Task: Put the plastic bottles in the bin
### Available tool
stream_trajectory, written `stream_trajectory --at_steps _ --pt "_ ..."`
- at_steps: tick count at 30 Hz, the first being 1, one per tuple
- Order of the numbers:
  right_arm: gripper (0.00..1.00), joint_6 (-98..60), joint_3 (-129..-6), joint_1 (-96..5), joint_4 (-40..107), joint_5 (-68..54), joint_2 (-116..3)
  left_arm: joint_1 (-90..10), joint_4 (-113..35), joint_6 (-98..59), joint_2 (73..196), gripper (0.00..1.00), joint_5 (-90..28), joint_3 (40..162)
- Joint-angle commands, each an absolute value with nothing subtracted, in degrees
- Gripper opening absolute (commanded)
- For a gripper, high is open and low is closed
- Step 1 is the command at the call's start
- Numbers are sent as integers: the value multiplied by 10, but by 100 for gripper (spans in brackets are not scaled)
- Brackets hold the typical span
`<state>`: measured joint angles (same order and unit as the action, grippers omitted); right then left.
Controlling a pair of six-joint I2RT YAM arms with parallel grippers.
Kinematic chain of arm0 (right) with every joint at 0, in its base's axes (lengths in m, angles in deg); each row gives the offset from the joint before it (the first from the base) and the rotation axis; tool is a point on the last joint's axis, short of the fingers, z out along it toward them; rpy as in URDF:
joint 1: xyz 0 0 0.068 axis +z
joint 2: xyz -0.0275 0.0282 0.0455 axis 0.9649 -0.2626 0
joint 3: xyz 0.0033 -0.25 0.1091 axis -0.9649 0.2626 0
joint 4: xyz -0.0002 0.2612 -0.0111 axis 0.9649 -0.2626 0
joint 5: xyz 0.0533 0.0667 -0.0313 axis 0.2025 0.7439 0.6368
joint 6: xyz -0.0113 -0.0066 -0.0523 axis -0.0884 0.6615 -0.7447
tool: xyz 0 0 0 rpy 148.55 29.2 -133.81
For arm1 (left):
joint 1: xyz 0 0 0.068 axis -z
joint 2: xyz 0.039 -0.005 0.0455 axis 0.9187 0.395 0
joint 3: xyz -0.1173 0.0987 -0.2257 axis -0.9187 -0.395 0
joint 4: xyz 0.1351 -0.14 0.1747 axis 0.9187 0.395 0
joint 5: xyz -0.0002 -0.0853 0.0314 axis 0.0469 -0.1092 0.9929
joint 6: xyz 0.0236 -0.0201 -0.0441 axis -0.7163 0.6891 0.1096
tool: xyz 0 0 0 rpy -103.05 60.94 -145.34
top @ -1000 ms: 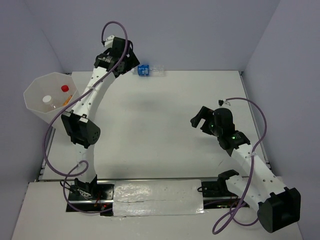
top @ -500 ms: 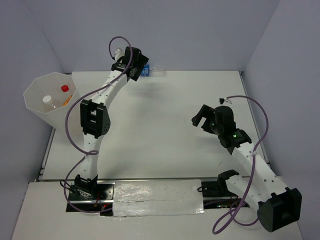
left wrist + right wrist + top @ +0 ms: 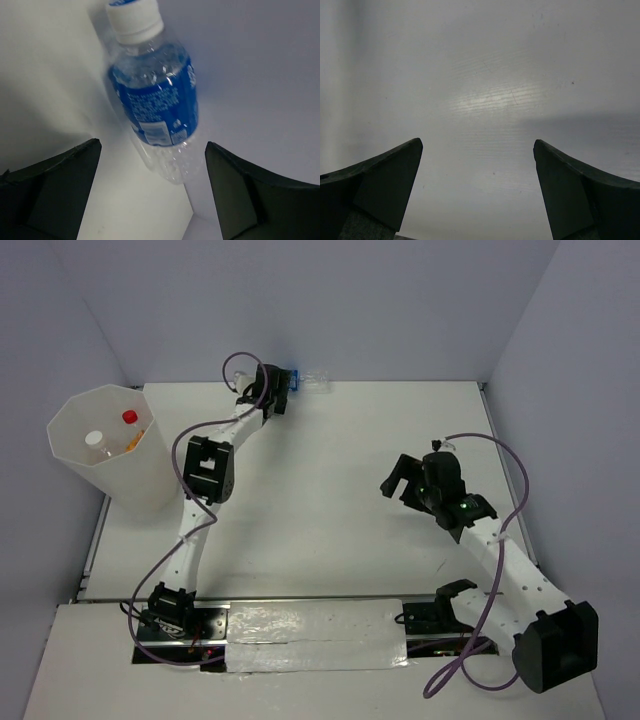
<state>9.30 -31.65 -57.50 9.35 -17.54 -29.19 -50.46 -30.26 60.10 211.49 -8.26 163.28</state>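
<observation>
The bottle's blue label (image 3: 293,380) (image 3: 159,108) should come squarely between the fingers of my left gripper, which should next move away from my base toward the back wall and then close its fingers around the label.
The blue-labelled clear bottle (image 3: 303,381) lies on its side at the table's far edge against the back wall. In the left wrist view it (image 3: 155,100) fills the upper middle, white cap up, its base just ahead of my open jaws. My left gripper (image 3: 280,390) is open right beside it, not touching; it also shows in the left wrist view (image 3: 152,190). The bin (image 3: 70,450) stands at the far left and holds a red-capped bottle (image 3: 129,417), a white-capped bottle (image 3: 94,440) and an orange one (image 3: 134,442). My right gripper (image 3: 395,475) is open and empty over the table, as its wrist view (image 3: 477,187) shows.
The back wall runs right behind the blue-labelled bottle. Side walls close in the table on the left and right. A taped strip (image 3: 310,635) lies along the near edge between the arm bases.
My left arm has stretched out and its gripper has come down to the blue-labelled bottle at the back wall. The right arm has barely moved.
</observation>
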Motion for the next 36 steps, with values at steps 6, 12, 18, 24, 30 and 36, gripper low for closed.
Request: stream_trajectory --at_steps 6,12,18,24,30,36 --pt "100 85 -344 -573 91 -160 -346 -521 -445 647 2190 98 -103 1676" --pt "100 93 -345 -573 101 -153 -357 -524 -442 674 2220 96 -86 1706" --pt "100 98 -343 -573 105 -134 -364 -522 -424 703 2249 91 -64 1744" --pt "100 99 -346 -574 109 -133 -371 -521 -414 706 2248 74 -59 1742" --pt "100 102 -341 -573 114 -132 -369 -520 -450 670 2179 59 -73 1644" --pt "100 101 -326 -573 123 -132 -353 -507 -523 575 2051 56 -99 1497"
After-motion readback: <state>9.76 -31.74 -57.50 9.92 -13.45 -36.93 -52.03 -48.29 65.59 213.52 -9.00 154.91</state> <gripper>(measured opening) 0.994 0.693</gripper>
